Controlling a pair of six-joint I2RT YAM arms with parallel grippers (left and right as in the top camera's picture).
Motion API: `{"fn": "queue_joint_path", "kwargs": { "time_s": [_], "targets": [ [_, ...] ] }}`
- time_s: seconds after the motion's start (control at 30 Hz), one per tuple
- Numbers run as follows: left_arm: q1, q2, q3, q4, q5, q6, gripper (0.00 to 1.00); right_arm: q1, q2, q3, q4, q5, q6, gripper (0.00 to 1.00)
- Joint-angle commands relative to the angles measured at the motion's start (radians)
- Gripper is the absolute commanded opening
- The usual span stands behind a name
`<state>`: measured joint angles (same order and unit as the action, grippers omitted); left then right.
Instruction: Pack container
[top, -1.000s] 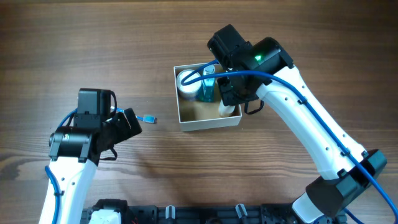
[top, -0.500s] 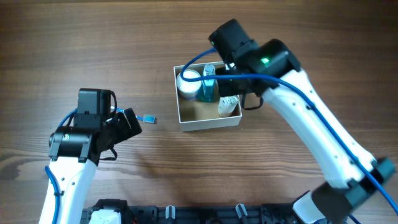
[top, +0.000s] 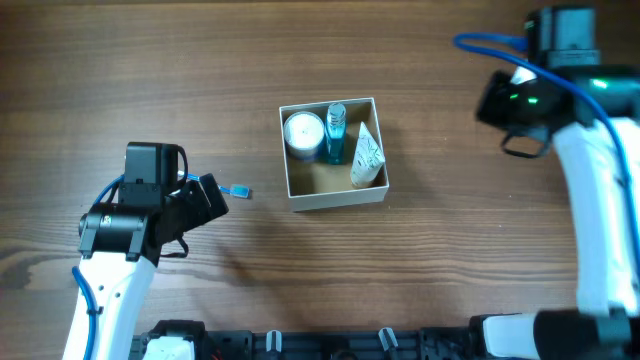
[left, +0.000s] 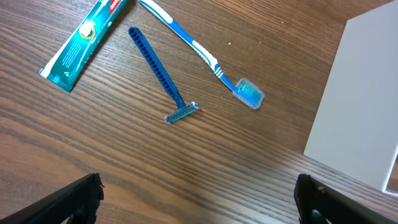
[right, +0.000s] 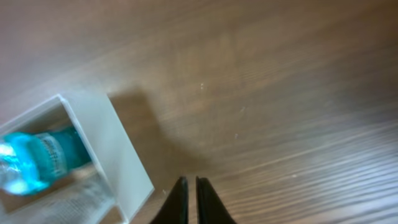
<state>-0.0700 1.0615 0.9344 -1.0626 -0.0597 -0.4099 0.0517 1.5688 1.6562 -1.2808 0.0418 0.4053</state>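
Note:
The container (top: 336, 198) is crooked, so the robot will next lower its shut right gripper and nudge the near end of the container's closest white side.
The container (top: 336, 198), a square white-walled box with a brown inside, sits mid-table. It holds a round white jar (top: 304, 132), a blue bottle (top: 334, 134) and a white tube (top: 367, 160). My right gripper (top: 496, 104) is far to its right, shut and empty; in the right wrist view its fingers (right: 189, 198) hang over bare wood beside the container's wall (right: 121, 152). My left gripper (top: 207, 198) is open and empty, left of the container. In the left wrist view its fingers (left: 199, 202) are short of a blue razor (left: 163, 78), a blue toothbrush (left: 200, 52) and a teal toothpaste tube (left: 84, 37).
The container's white outer wall (left: 364, 93) fills the right edge of the left wrist view. The toothbrush head (top: 238, 190) peeks out beside the left gripper in the overhead view. The table is brown wood, with a black rail along the front edge.
My right arm has drawn back from over the container to the far right, leaving the white tube inside. The left arm has not moved.

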Motion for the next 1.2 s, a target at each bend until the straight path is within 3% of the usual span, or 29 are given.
{"fn": "queue_joint_path", "kwargs": {
  "time_s": [0.0,0.33,0.63,1.17],
  "targets": [
    [0.005,0.000,0.019,-0.001,-0.013,-0.017,1.00,0.028,0.076,-0.163,0.069,-0.130,-0.047,0.04],
    [0.005,0.000,0.019,0.004,-0.013,-0.017,1.00,0.098,0.157,-0.411,0.204,-0.262,-0.092,0.04],
    [0.005,0.000,0.019,0.003,-0.013,-0.017,1.00,0.228,0.160,-0.425,0.249,-0.340,-0.088,0.04],
    [0.005,0.000,0.019,0.003,-0.013,-0.017,1.00,0.232,0.160,-0.426,0.271,-0.447,-0.090,0.04]
  ]
}}
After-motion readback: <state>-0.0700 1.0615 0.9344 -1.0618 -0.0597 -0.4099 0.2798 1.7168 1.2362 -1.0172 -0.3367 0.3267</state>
